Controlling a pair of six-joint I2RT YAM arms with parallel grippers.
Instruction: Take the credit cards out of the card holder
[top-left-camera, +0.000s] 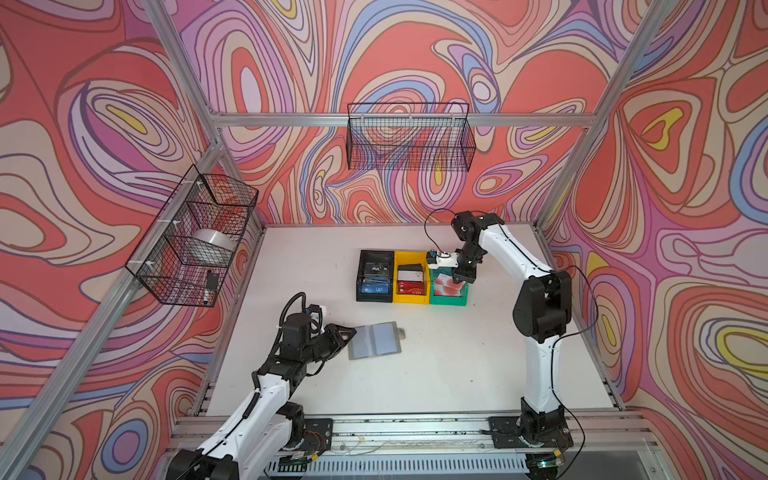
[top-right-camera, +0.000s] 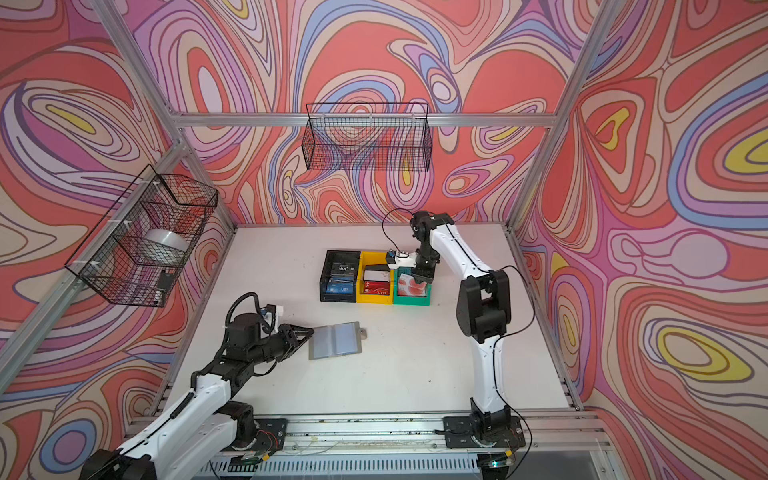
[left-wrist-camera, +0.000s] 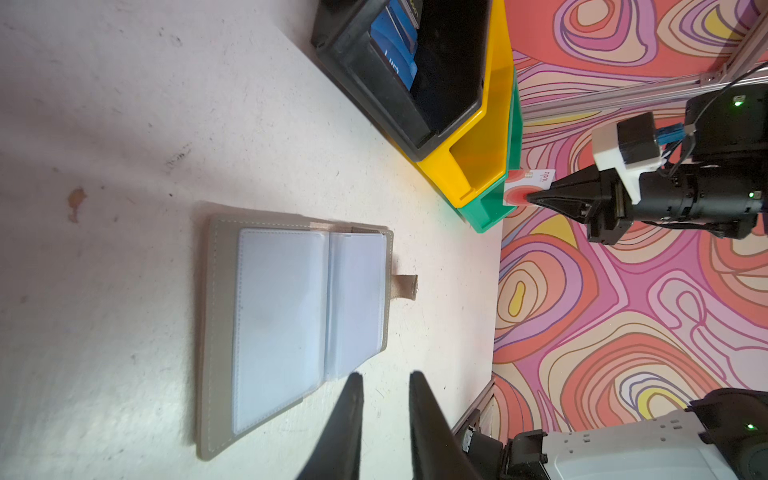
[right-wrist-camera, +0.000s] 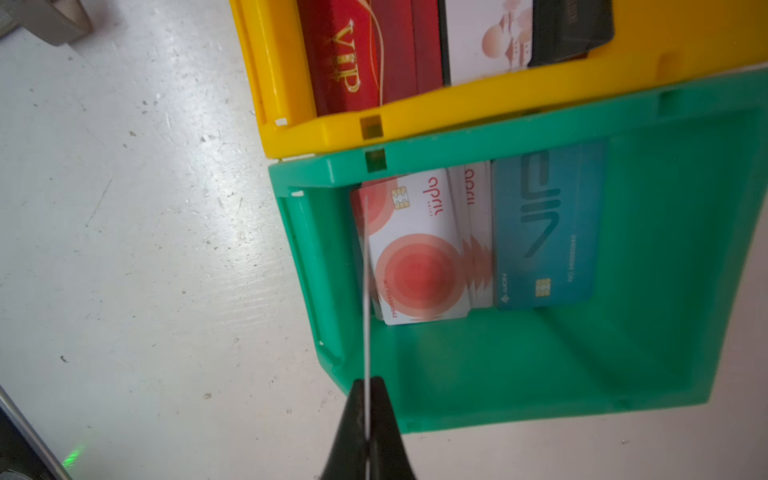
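My right gripper should next go down into the near end of the green bin and release the pale credit card, because matching pale cards are below the gripper.
The grey card holder (top-left-camera: 376, 340) (top-right-camera: 336, 340) (left-wrist-camera: 291, 324) lies open and flat on the white table, snap tab to its right, its clear sleeves looking blank. My left gripper (top-left-camera: 352, 331) (left-wrist-camera: 384, 376) is open at its left edge, with nothing between the fingers. My right gripper (top-left-camera: 459, 282) (right-wrist-camera: 368, 380) is shut on a pale credit card with red circles (left-wrist-camera: 525, 185) (right-wrist-camera: 366, 291). It holds the card on edge over the green bin (right-wrist-camera: 540, 374). In that bin lie more pale cards (right-wrist-camera: 419, 266) and a blue VIP card (right-wrist-camera: 548, 232).
A black bin (top-left-camera: 359, 276), a yellow bin (top-left-camera: 411, 300) and the green bin (top-left-camera: 449, 302) stand side by side at the table's middle back, each with cards in it. A red VIP card (right-wrist-camera: 345, 62) lies in the yellow one. Wire baskets (top-left-camera: 409, 137) (top-left-camera: 195, 237) hang on the back and left walls.
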